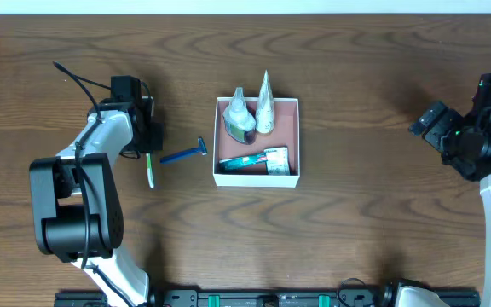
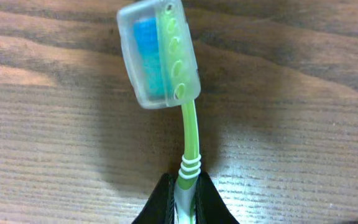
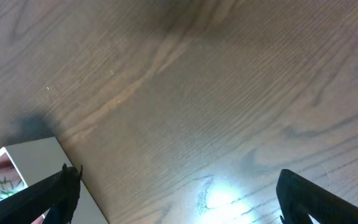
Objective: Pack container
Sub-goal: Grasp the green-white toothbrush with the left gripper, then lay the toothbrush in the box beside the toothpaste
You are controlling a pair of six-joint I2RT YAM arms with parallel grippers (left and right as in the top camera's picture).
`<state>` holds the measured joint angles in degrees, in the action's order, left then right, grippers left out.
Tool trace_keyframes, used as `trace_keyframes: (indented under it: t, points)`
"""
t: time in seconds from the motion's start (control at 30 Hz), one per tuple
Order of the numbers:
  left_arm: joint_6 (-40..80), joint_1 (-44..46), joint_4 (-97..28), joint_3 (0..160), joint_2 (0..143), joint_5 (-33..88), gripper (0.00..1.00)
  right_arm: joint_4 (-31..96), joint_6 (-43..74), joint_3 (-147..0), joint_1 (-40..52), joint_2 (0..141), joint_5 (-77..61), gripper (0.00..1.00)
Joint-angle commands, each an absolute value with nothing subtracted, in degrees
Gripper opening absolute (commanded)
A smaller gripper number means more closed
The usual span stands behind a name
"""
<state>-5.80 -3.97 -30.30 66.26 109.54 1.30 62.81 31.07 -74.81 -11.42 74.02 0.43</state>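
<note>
My left gripper moves past the blue razor next, turns above the toothpaste tube (image 1: 254, 160) and lets go, because the toothbrush is still outside the container.
The container (image 1: 295, 141), a shallow white box with a pink inside, sits mid-table and holds a bottle, a whitish tube, a teal toothpaste tube (image 1: 265, 104) and a flat pack (image 1: 254, 160). Its corner shows in the right wrist view (image 3: 30, 158). A blue razor (image 1: 184, 154) lies on the table left of the box. My left gripper (image 1: 147, 153) is shut on the handle of a green toothbrush (image 2: 190, 140) with a clear head cover; it also shows in the overhead view (image 1: 150, 173). My right gripper (image 1: 424, 126) is open and empty, far right of the box.
Dark wood table (image 1: 356, 222) all around. A black rail (image 1: 271, 298) runs along the front edge.
</note>
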Motion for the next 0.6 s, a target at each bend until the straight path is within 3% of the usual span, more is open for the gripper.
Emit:
trace_keyframes:
  t: [0.0, 0.33, 0.57]
  points:
    - [-5.52, -3.66, -32.64, 65.82, 110.1, 1.1, 0.06, 62.83, 31.24, -74.87, -11.7, 74.15, 0.45, 0.99]
    - [-5.26, -0.71, -41.17, 65.93, 89.56, 5.28, 0.06, 62.83, 31.24, -74.87, -11.73, 74.15, 0.45, 0.99]
    - [-6.15, 10.7, -46.28, 65.91, 69.08, 7.14, 0.06, 62.83, 31.24, -74.87, -11.73, 74.15, 0.45, 0.99]
